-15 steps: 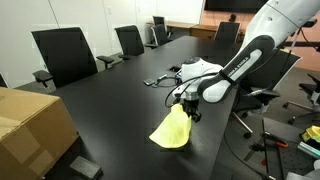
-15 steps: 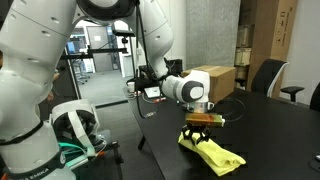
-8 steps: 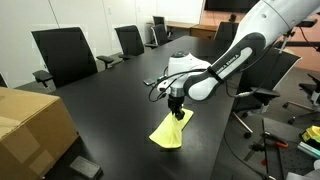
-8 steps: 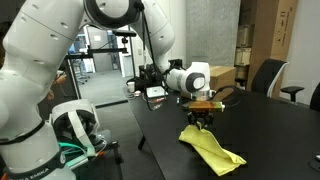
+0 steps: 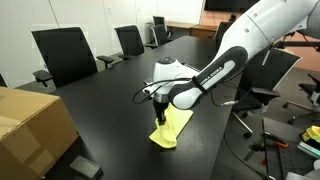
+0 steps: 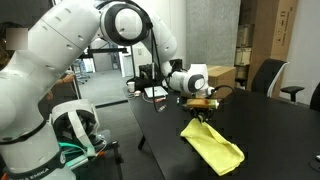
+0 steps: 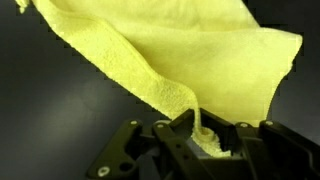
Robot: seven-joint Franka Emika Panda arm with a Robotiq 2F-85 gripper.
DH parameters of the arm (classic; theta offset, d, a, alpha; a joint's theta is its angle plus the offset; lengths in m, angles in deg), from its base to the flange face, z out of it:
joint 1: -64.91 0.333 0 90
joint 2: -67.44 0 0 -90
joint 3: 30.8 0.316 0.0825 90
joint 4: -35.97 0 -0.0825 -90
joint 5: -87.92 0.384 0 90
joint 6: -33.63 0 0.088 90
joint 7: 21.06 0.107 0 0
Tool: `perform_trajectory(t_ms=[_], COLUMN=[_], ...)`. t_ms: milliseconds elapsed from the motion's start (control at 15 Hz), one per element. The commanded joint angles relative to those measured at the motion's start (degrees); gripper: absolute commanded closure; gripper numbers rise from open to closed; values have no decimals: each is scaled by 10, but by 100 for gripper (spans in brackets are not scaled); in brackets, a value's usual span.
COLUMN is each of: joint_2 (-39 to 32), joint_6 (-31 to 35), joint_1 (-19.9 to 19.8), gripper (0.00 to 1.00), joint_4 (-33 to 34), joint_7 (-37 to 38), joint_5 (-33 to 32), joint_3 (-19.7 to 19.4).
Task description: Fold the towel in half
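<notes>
I should next move my gripper outward with the lifted corner and release it on the empty tabletop beside the towel (image 5: pixel 170 129).
The towel (image 5: pixel 170 129) is a pale-yellow cloth lying on the black table (image 5: pixel 110 100), with one corner lifted. It shows in both exterior views (image 6: pixel 214 143) and fills the top of the wrist view (image 7: pixel 190 50). My gripper (image 5: pixel 159 114) is shut on the lifted corner of the towel and holds it just above the table (image 6: pixel 203 116). In the wrist view the pinched cloth runs down between the fingers (image 7: pixel 203 140). The rest of the towel trails away from the gripper across the table.
A brown cardboard box (image 5: pixel 30 125) stands at the table's near corner and also shows in an exterior view (image 6: pixel 215 78). Black office chairs (image 5: pixel 62 55) line the far side of the table. A small device with cables (image 5: pixel 160 80) lies behind the arm.
My gripper has moved across the table with the towel corner in it, dragging the cloth over itself. The towel now lies more stretched out and flatter.
</notes>
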Motion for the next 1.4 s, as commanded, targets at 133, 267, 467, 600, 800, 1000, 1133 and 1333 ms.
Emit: perform_trajectory(t_ms=[133, 267, 467, 600, 800, 1000, 1133, 1333], joint_2=[-65, -86, -112, -118, -113, -79, -49, 9], joint_6=[-9, -1, -4, -5, -5, -5, 1, -6], joint_1=[12, 17, 29, 32, 27, 2, -23, -65], gripper=[95, 95, 90, 65, 46, 24, 8, 0], joint_4=[147, 188, 228, 230, 206, 147, 95, 7], joint_7=[114, 158, 213, 228, 235, 230, 223, 221], joint_5=[42, 49, 42, 36, 40, 53, 62, 87], joint_3=[-11, -27, -57, -71, -76, -70, -66, -65])
